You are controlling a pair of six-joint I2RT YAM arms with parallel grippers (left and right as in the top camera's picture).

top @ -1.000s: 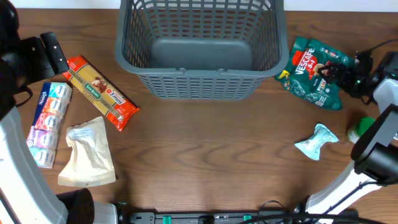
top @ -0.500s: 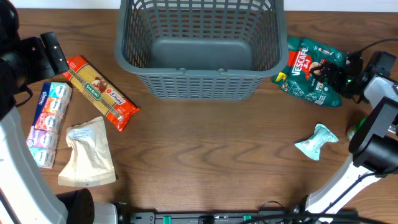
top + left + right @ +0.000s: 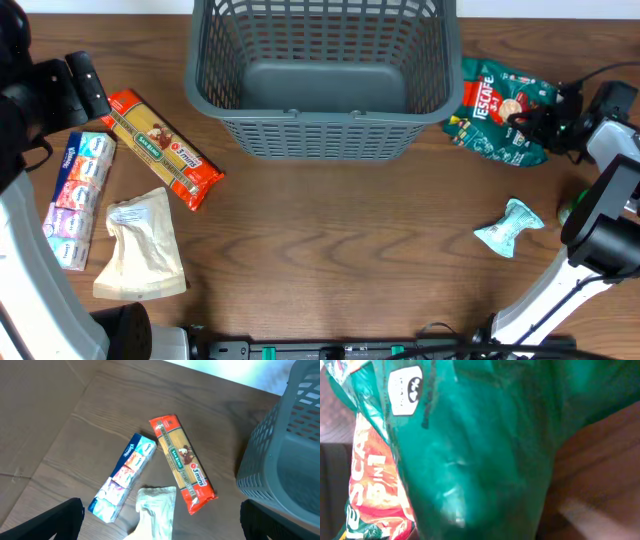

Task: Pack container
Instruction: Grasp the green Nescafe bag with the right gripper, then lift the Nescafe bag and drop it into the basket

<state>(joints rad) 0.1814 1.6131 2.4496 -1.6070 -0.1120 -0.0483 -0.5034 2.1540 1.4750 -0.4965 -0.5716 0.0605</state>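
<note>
My right gripper will next lift the bag (image 3: 497,108) over the basket's side, lower it inside and let go of it, because the basket's empty bottom is to the left of the bag in the overhead view.
The container (image 3: 320,135) is a large grey lattice basket at the back middle of the table, and its corner (image 3: 285,450) also shows in the left wrist view. To its right, a green Nescafe coffee bag (image 3: 497,108) touches the basket's right wall. My right gripper (image 3: 524,121) is shut on that bag's right side. The bag (image 3: 470,450) fills the right wrist view and hides the fingers. My left gripper (image 3: 88,88) hangs open at the far left, above the packets, holding nothing (image 3: 160,527).
A red-ended spaghetti packet (image 3: 160,148), a tissue pack (image 3: 75,195) and a white pouch (image 3: 140,245) lie left of the basket. A small pale-blue sachet (image 3: 510,228) and a green object (image 3: 578,208) lie near the right arm.
My right gripper has shut on the coffee bag and pushed it left against the basket. The left arm has not moved.
</note>
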